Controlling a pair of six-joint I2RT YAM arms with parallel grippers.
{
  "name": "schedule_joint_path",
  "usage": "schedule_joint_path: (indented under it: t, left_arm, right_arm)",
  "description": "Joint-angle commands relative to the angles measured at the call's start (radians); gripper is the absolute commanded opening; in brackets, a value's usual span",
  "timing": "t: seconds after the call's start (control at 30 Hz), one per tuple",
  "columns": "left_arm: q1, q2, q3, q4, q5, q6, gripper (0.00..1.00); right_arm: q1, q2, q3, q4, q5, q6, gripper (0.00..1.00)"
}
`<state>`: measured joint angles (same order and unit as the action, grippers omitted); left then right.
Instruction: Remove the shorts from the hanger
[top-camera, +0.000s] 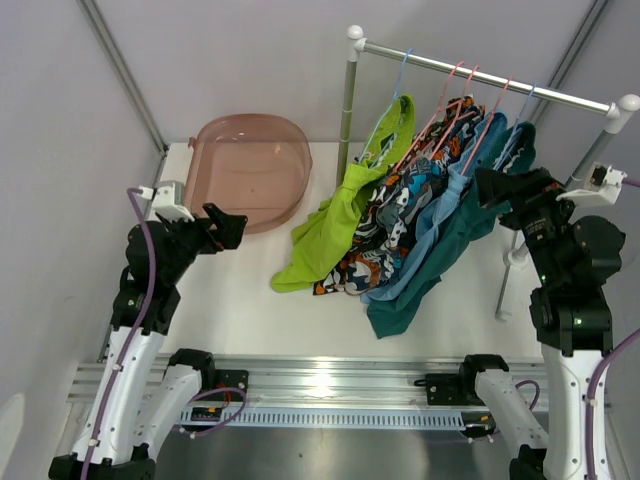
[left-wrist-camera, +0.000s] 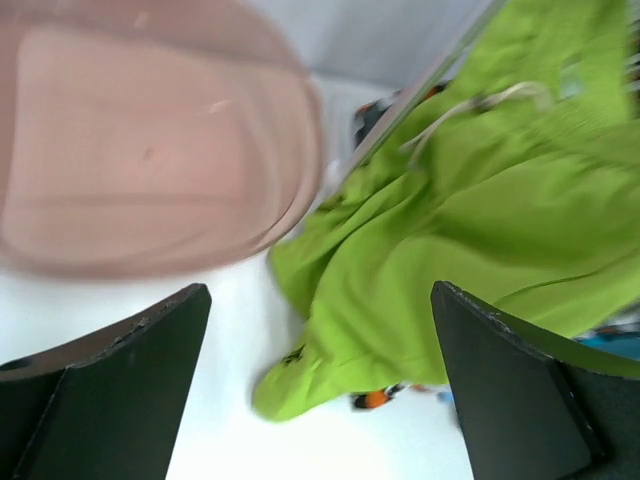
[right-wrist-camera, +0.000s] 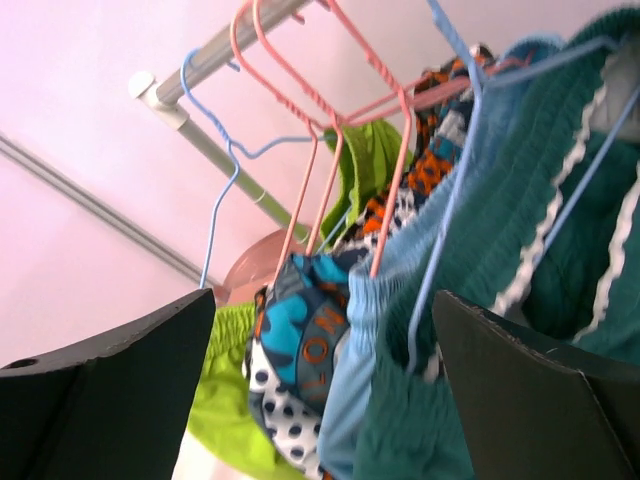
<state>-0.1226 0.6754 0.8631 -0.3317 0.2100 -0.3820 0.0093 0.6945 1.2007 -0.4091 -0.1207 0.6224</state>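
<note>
My right gripper moves outward, turning, onto the near arm (top-camera: 511, 138) (right-wrist-camera: 456, 183) of the dark teal shorts' blue hanger next, since that arm runs bare outside the cloth.
Five pairs of shorts hang on pink and blue hangers (top-camera: 462, 84) from a metal rail (top-camera: 490, 80), their lower ends trailing on the white table. From left: lime green (top-camera: 330, 225), black-orange-white print (top-camera: 370, 262), blue-white-orange cartoon print (top-camera: 415, 190), light blue (top-camera: 425, 240), dark teal (top-camera: 440, 270). My right gripper (top-camera: 490, 185) is open, right beside the dark teal shorts (right-wrist-camera: 540, 300) and its blue hanger (right-wrist-camera: 440, 250). My left gripper (top-camera: 232, 228) is open and empty, left of the lime green shorts (left-wrist-camera: 430, 250).
A translucent pink tub (top-camera: 245, 170) sits at the back left of the table, also in the left wrist view (left-wrist-camera: 140, 130). The rack's upright post (top-camera: 347, 110) stands behind the shorts, another leg (top-camera: 510, 270) at the right.
</note>
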Motion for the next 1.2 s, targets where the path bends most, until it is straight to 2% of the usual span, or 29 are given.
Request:
schedule_joint_path:
  t: [0.0, 0.1, 0.2, 0.23, 0.3, 0.5, 0.7, 0.8, 0.83, 0.97, 1.1, 1.17]
  left_arm:
    - [-0.003, -0.039, -0.059, -0.03, -0.13, 0.022, 0.99]
    - [-0.003, -0.027, -0.055, -0.047, -0.152, 0.025, 0.99]
    - [-0.003, -0.017, -0.062, -0.052, -0.155, 0.011, 0.99]
    - [-0.003, -0.004, -0.065, -0.049, -0.149, 0.008, 0.99]
    - [-0.003, 0.01, -0.052, -0.059, -0.147, 0.009, 0.99]
    - [-0.002, 0.035, -0.044, -0.066, -0.13, 0.009, 0.99]
    - [-0.002, 0.049, -0.049, -0.064, -0.101, 0.011, 0.99]
    - [-0.002, 0.053, -0.053, -0.064, -0.083, 0.009, 0.99]
    - [-0.002, 0.053, -0.056, -0.063, -0.08, 0.009, 0.99]
    - [-0.002, 0.056, -0.058, -0.055, -0.069, 0.008, 0.99]
    - [-0.002, 0.069, -0.055, -0.052, -0.058, 0.005, 0.99]
    - [-0.002, 0.063, -0.068, -0.023, -0.047, -0.027, 0.98]
  right_arm:
    - [0.001, 0.022, 0.077, 0.067, 0.028, -0.098, 0.99]
    - [0.001, 0.028, 0.073, 0.101, 0.065, -0.151, 0.99]
    - [0.001, 0.062, 0.057, 0.112, 0.18, -0.181, 0.87]
    - [0.001, 0.082, 0.065, 0.098, 0.222, -0.194, 0.76]
    - [0.001, 0.152, 0.102, 0.063, 0.254, -0.199, 0.67]
    - [0.0, 0.299, 0.135, 0.062, 0.297, -0.234, 0.66]
    - [0.0, 0.394, 0.149, 0.107, 0.311, -0.204, 0.62]
    - [0.0, 0.419, 0.149, 0.136, 0.311, -0.19, 0.57]
    - [0.0, 0.433, 0.152, 0.141, 0.311, -0.187, 0.51]
    - [0.0, 0.448, 0.16, 0.156, 0.311, -0.181, 0.38]
    - [0.0, 0.447, 0.171, 0.153, 0.309, -0.185, 0.03]
    - [0.0, 0.444, 0.187, 0.142, 0.302, -0.193, 0.0]
